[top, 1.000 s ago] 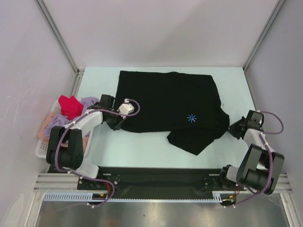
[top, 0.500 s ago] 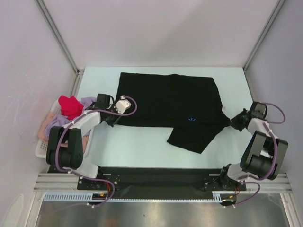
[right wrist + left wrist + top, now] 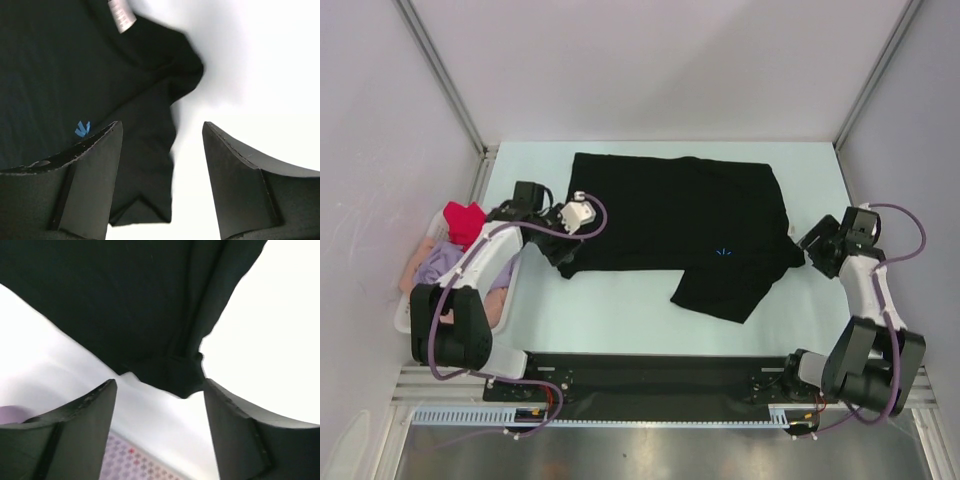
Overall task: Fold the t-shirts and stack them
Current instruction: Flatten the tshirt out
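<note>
The edge of the shirt's near flap slants away from my open fingers, so my right gripper should go down, back and toward the blue mark (image 3: 722,252) onto it.
A large black t-shirt (image 3: 670,215) lies spread across the table, its small blue mark (image 3: 722,252) facing up and one flap folded toward the near edge. My left gripper (image 3: 558,250) hovers open at the shirt's near-left corner (image 3: 182,382), with nothing between its fingers. At the shirt's right edge my right gripper (image 3: 817,246) is open too. In the right wrist view the black cloth (image 3: 75,65) with its blue mark (image 3: 82,129) and white label (image 3: 122,12) lies under the spread fingers. More t-shirts, red (image 3: 466,222), lavender (image 3: 445,256) and pale pink (image 3: 415,268), sit in the basket.
A white lattice basket (image 3: 406,316) stands off the table's left edge beside the left arm; its lattice (image 3: 135,460) shows under the left fingers. Grey walls and metal rails enclose the table. Bare table (image 3: 610,310) lies between the shirt and the arm bases.
Both grippers were shut on the black shirt's edges, pulling it taut; both have opened and let go. The shirt has settled flat and the blue mark has shrunk into a fold.
</note>
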Robot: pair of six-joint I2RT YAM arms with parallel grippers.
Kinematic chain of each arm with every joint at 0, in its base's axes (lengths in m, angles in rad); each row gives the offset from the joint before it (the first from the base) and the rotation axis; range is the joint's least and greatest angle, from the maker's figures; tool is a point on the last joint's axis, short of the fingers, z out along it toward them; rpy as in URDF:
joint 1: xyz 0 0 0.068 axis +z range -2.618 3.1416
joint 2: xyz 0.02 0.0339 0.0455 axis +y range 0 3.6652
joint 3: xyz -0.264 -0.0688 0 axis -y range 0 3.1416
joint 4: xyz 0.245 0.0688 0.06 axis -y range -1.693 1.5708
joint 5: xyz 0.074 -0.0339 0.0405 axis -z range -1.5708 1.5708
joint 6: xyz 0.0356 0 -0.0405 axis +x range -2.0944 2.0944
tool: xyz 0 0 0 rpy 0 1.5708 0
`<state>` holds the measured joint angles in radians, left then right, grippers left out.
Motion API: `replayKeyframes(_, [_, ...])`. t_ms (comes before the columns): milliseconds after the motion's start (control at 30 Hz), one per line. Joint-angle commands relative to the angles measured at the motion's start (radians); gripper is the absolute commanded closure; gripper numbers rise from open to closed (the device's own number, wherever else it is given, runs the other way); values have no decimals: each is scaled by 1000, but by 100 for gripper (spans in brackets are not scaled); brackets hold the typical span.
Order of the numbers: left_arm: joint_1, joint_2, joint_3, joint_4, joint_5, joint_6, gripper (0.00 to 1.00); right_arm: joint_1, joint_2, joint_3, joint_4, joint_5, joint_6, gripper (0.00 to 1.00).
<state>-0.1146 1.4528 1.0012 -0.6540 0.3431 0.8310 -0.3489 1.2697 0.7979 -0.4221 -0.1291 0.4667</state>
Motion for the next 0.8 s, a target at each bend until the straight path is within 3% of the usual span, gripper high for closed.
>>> replayKeyframes(0, [9, -37, 129, -156, 160, 70, 29, 43, -98, -34, -102, 45, 10, 30])
replayKeyframes(67, [3, -16, 175, -98, 160, -42, 41, 92, -154, -83, -115, 36, 42, 30])
replayKeyframes(300, [-75, 127, 156, -102, 13, -18, 40, 270, -162, -195, -92, 65, 128, 30])
replayKeyframes(400, [-86, 112, 45, -82, -24, 23, 39, 329, -104, -216, -48, 71, 156, 30])
replayKeyframes(600, [-59, 61, -22, -111, -35, 83, 43, 392, 13, -203, 9, 77, 150, 36])
replayKeyframes(700, [-57, 14, -18, -147, -24, 89, 43, 390, 34, -223, 66, 54, 145, 54])
replayKeyframes(733, [-65, 3, -12, -157, -16, 65, 43, 389, 39, -226, 81, 48, 147, 73])
replayKeyframes(767, [-74, -18, 0, -171, 14, 54, 43, 386, 43, -226, 91, 42, 145, 84])
